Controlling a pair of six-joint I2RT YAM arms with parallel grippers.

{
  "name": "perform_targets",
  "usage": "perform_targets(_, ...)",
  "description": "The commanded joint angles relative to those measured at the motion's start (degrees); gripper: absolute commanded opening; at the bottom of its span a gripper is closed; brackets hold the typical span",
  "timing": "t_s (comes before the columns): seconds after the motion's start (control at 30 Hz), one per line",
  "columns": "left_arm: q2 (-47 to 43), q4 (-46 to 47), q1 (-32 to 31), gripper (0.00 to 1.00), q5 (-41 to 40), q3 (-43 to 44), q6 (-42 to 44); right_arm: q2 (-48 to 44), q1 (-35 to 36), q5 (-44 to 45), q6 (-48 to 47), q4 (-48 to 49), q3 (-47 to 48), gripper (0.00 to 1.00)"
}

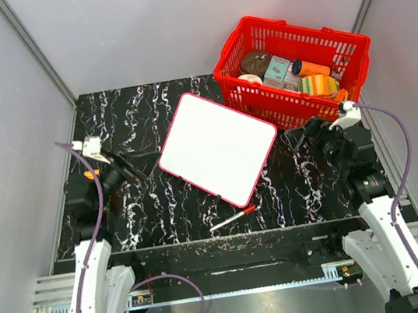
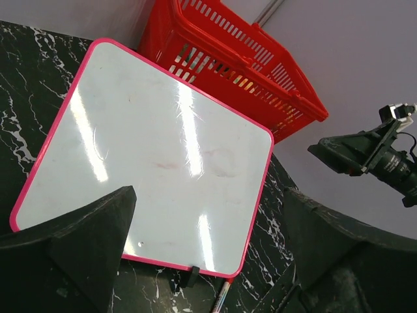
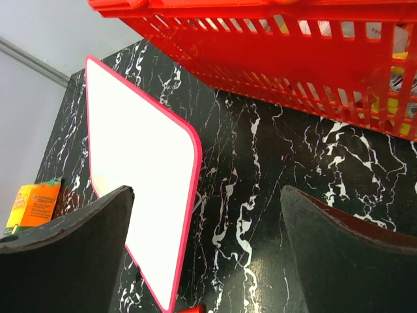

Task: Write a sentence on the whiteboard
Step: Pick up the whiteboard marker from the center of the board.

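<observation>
The marker's white end lies clear of the whiteboard. My left gripper needs to swing back, down and right in the top view to that end next, and close.
The whiteboard (image 1: 218, 147) lies flat in the middle of the black marbled table, turned at an angle, with a thin red frame. Its face is blank; no sentence shows on it. It also shows in the left wrist view (image 2: 150, 156) and in the right wrist view (image 3: 137, 169). A marker with a red cap (image 1: 234, 217) lies on the table just off the board's near corner; its tip shows in the left wrist view (image 2: 223, 297). My left gripper (image 1: 131, 170) is open and empty, left of the board. My right gripper (image 1: 294, 139) is open and empty, right of the board.
A red basket (image 1: 294, 65) holding several packaged goods stands at the back right, close behind my right gripper. An orange and yellow packet (image 3: 32, 205) shows at the left edge of the right wrist view. Grey walls close in the table at left, right and back.
</observation>
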Motion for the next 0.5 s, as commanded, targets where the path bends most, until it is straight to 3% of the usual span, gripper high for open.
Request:
perform_targets(0.0, -7.76, -4.99, -1.69, 0.99, -3.22, -2.57, 4.95, 1.19, 0.24, -3.53, 0.28, -0.15, 2.22, 1.0)
perform_targets(0.13, -9.18, -14.63, -6.34, 0.99, -5.58, -2.75, 8.03, 4.35, 0.15, -6.78, 0.99, 1.52, 1.69, 1.0)
perform_targets(0.23, -8.39, -21.41, -13.53, 0.99, -11.81, -2.05, 9.79, 7.33, 0.24, -9.16, 1.95, 2.48, 1.87, 1.0)
perform_targets(0.47, -0.06, -30.92, -42.18, 0.99, -37.71, -0.03, 9.8, 11.92, 0.24, -13.29, 2.66, 1.96, 4.32, 1.0)
